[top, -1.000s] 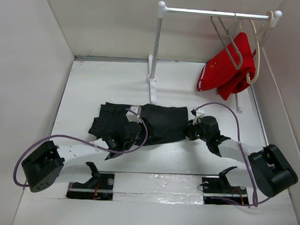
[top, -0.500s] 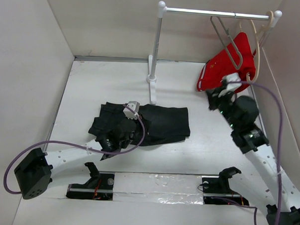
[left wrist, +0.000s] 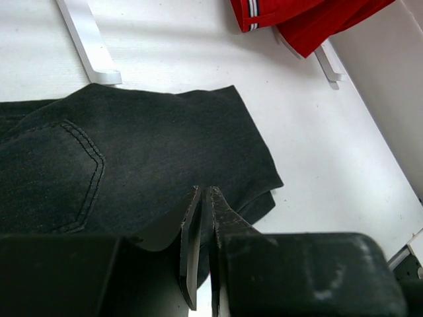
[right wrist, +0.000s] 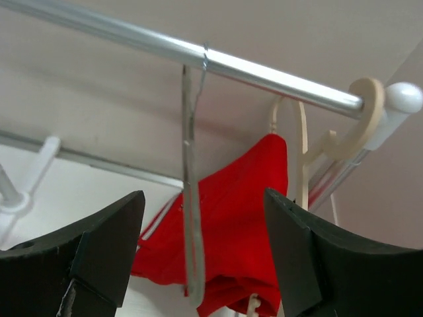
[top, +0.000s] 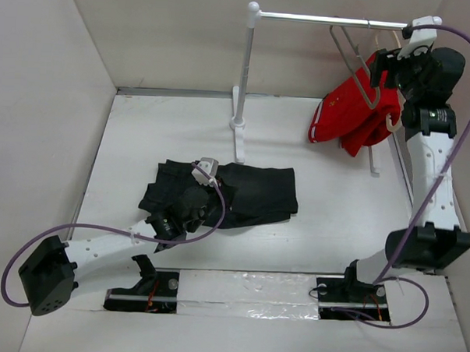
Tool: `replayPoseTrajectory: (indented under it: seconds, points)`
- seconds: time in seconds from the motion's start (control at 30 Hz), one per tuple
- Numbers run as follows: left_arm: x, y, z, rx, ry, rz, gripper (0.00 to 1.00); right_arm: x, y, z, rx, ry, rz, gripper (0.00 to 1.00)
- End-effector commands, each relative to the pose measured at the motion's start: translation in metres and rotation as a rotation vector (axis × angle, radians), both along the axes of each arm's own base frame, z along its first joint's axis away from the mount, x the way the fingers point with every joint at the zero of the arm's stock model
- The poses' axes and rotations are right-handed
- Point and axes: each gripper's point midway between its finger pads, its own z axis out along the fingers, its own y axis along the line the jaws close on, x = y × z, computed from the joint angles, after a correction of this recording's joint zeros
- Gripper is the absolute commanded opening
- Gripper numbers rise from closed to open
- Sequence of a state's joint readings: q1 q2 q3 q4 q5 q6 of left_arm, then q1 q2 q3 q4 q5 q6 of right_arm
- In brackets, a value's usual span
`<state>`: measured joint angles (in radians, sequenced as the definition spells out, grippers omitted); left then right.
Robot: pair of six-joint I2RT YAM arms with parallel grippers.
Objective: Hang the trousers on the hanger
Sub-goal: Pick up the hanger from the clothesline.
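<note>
My right gripper moves down away from the bar (top: 335,20) onto the grey hanger's near end next, then closes, as the hanger already hangs between its spread fingers.
The black trousers (top: 250,194) lie folded flat on the white table (top: 143,133), and a back pocket shows in the left wrist view (left wrist: 59,165). My left gripper (top: 185,210) hovers above their near edge. Its jaws (left wrist: 205,190) are pressed almost together above the dark cloth. The thin grey metal hanger (top: 355,58) hangs by its hook from the rail (top: 335,20). My right gripper (top: 384,64) is raised to the rail and open. In the right wrist view the hanger (right wrist: 192,218) hangs between and beyond its spread fingers (right wrist: 203,195), untouched.
A red garment (top: 353,112) hangs on a cream hanger (top: 400,97) at the rail's right end, just behind the grey one. The rack's white post (top: 243,75) and foot (left wrist: 86,39) stand behind the trousers. Walls enclose the table on the left, back and right.
The right arm left the trousers' right end, swung up to the rail and opened its jaws. The left gripper closed above the trousers' near edge; the trousers barely moved.
</note>
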<state>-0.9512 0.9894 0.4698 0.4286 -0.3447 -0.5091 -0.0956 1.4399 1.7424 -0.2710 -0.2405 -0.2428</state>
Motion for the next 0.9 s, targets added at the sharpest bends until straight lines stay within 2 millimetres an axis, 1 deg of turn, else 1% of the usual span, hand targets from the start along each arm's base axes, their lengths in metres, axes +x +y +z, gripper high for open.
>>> replayPoseTrajectory:
  seconds: [0.0,0.07,0.13,0.17,0.2,0.23,0.27,0.3,0.33,0.37,0.4,0.47,0.5,0.57,0.6,0.63,0.67,0.7,0.73,0.77,0.8,0.83,0.87]
  points:
    - [0.000,-0.002,0.016,-0.030,-0.040,-0.020,0.06,0.010,-0.004,-0.023,-0.046,0.119,0.051,0.78]
    - [0.000,-0.003,0.016,-0.030,-0.040,-0.026,0.07,0.016,-0.012,-0.030,-0.031,0.124,0.020,0.77]
    - [-0.001,-0.004,0.016,-0.027,-0.033,-0.032,0.07,0.020,-0.014,-0.037,-0.018,0.139,0.031,0.75]
    - [-0.001,-0.004,0.016,-0.028,-0.035,-0.033,0.08,0.022,-0.014,-0.041,-0.006,0.149,0.045,0.74]
    - [-0.001,-0.005,0.016,-0.031,-0.037,-0.035,0.08,0.027,-0.011,-0.051,0.000,0.172,0.067,0.72]
    - [-0.001,-0.004,0.016,-0.029,-0.038,-0.034,0.08,0.029,-0.007,-0.056,0.003,0.183,0.093,0.71]
    - [-0.001,-0.004,0.015,-0.027,-0.036,-0.031,0.08,0.031,-0.008,-0.060,0.005,0.194,0.092,0.66]
    - [0.000,-0.004,0.014,-0.020,-0.032,-0.028,0.08,0.035,-0.009,-0.067,0.009,0.208,0.089,0.63]
    - [0.000,-0.004,0.015,-0.023,-0.032,-0.029,0.08,0.036,-0.008,-0.070,0.011,0.208,0.093,0.60]
    - [0.000,-0.004,0.014,-0.019,-0.030,-0.028,0.09,0.037,-0.007,-0.072,0.016,0.210,0.101,0.51]
    - [0.000,-0.004,0.016,-0.025,-0.034,-0.027,0.09,0.038,-0.008,-0.078,0.020,0.221,0.098,0.46]
    - [0.001,-0.004,0.013,-0.020,-0.033,-0.025,0.09,0.040,-0.010,-0.078,0.022,0.215,0.087,0.38]
    - [0.001,-0.004,0.012,-0.015,-0.029,-0.023,0.09,0.041,-0.005,-0.080,0.022,0.222,0.094,0.32]
    - [0.001,-0.005,0.012,-0.013,-0.027,-0.025,0.09,0.041,-0.004,-0.082,0.020,0.229,0.102,0.26]
    - [0.001,-0.005,0.011,-0.015,-0.027,-0.025,0.09,0.041,0.001,-0.082,0.018,0.229,0.108,0.24]
    - [0.001,-0.005,0.011,-0.015,-0.028,-0.023,0.09,0.041,-0.002,-0.080,0.015,0.221,0.090,0.20]
    - [0.002,-0.005,0.010,-0.010,-0.026,-0.023,0.09,0.041,0.002,-0.079,0.014,0.218,0.093,0.17]
    - [0.002,-0.005,0.010,-0.007,-0.023,-0.022,0.09,0.040,0.002,-0.076,0.014,0.212,0.093,0.10]
    - [0.002,-0.005,0.011,-0.008,-0.023,-0.023,0.09,0.040,0.002,-0.075,0.015,0.207,0.094,0.07]
    - [0.001,-0.005,0.009,-0.008,-0.021,-0.023,0.09,0.037,0.007,-0.072,0.015,0.198,0.103,0.02]
    - [0.001,-0.005,0.011,-0.015,-0.026,-0.024,0.09,0.036,0.007,-0.069,0.015,0.188,0.100,0.00]
    - [0.001,-0.005,0.011,-0.013,-0.027,-0.023,0.10,0.035,0.010,-0.066,0.017,0.177,0.098,0.00]
    - [0.002,-0.005,0.011,-0.012,-0.026,-0.022,0.10,0.032,0.010,-0.058,0.024,0.157,0.093,0.00]
